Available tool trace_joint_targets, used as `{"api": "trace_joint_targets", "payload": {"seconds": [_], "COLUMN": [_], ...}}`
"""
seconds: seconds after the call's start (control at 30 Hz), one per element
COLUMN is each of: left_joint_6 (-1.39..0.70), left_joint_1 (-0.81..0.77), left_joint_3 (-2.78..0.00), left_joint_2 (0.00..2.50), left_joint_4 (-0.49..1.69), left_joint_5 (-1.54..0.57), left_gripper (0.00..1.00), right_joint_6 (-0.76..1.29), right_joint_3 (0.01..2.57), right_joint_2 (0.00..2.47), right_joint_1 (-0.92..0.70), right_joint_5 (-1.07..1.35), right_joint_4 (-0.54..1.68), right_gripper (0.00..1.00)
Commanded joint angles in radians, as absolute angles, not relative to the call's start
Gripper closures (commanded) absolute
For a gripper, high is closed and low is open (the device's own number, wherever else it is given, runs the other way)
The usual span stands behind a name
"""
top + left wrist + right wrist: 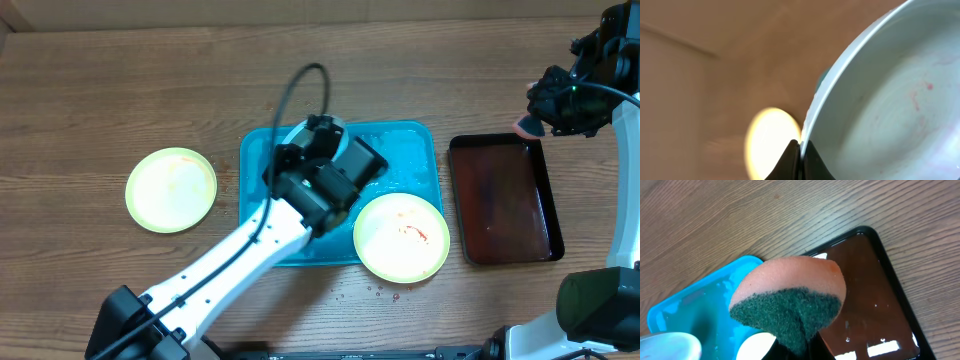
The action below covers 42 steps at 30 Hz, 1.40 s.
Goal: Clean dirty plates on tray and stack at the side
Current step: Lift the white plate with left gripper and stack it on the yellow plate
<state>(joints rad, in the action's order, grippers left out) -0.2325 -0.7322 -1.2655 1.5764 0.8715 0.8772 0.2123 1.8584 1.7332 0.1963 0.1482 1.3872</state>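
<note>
I must next swing my left gripper left in the overhead view and lower the light blue plate [296,133] onto the one yellow-green plate beside the tray.
My left gripper [801,147] is shut on the rim of the light blue plate [890,100], which carries faint red smears. It holds the plate tilted over the back left of the turquoise tray [410,150]; from overhead my arm hides most of this plate [296,133]. A pale yellow-green plate [401,236] with red sauce lies on the tray's front right corner, overhanging the rim. Another yellow-green plate [171,189] lies on the table to the left. My right gripper [540,115] is shut on an orange sponge [790,295] with a green scouring face, held above the far right.
A dark red-brown tray [503,198] with water drops lies right of the turquoise tray and also shows in the right wrist view [865,290]. A few droplets lie on the wooden table in front of the turquoise tray.
</note>
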Motion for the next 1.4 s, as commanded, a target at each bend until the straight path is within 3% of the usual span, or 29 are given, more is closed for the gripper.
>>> {"api": "trace_joint_targets", "payload": {"seconds": [0.0,0.33,0.6,0.73,0.93,1.23,1.37], "left_joint_6": [-0.34,-0.306,-0.273,-0.268,-0.261,-0.258,-0.243], "left_joint_1": [-0.615,-0.083,0.335,0.463,0.561,0.575,0.575], "left_joint_3": [-1.288,-1.286,-1.265,-1.244,-1.193,-1.165,-1.165], "left_joint_2": [1.555,1.557,1.605,1.65,1.69,1.73,1.739], "left_joint_4": [0.89,0.912,0.922,0.918,0.865,0.825,0.84], "left_joint_5": [0.545,0.002,-0.161,-0.18,-0.176,-0.154,-0.154], "left_gripper": [0.96,0.96,0.96,0.96,0.96,0.95,0.8], "right_joint_6": [0.212,0.212,0.212,0.212,0.212,0.212,0.212], "right_joint_3": [1.859,1.859,1.859,1.859,1.859,1.859,1.859], "right_joint_2": [1.728,1.728,1.728,1.728,1.728,1.728,1.728], "right_joint_1": [0.199,0.199,0.199,0.199,0.199,0.199,0.199], "right_joint_5": [0.131,0.131,0.131,0.131,0.131,0.131,0.131], "right_joint_4": [1.383,1.383,1.387,1.39,1.391,1.391,1.394], "right_gripper": [0.96,0.96,0.96,0.96,0.96,0.96,0.96]}}
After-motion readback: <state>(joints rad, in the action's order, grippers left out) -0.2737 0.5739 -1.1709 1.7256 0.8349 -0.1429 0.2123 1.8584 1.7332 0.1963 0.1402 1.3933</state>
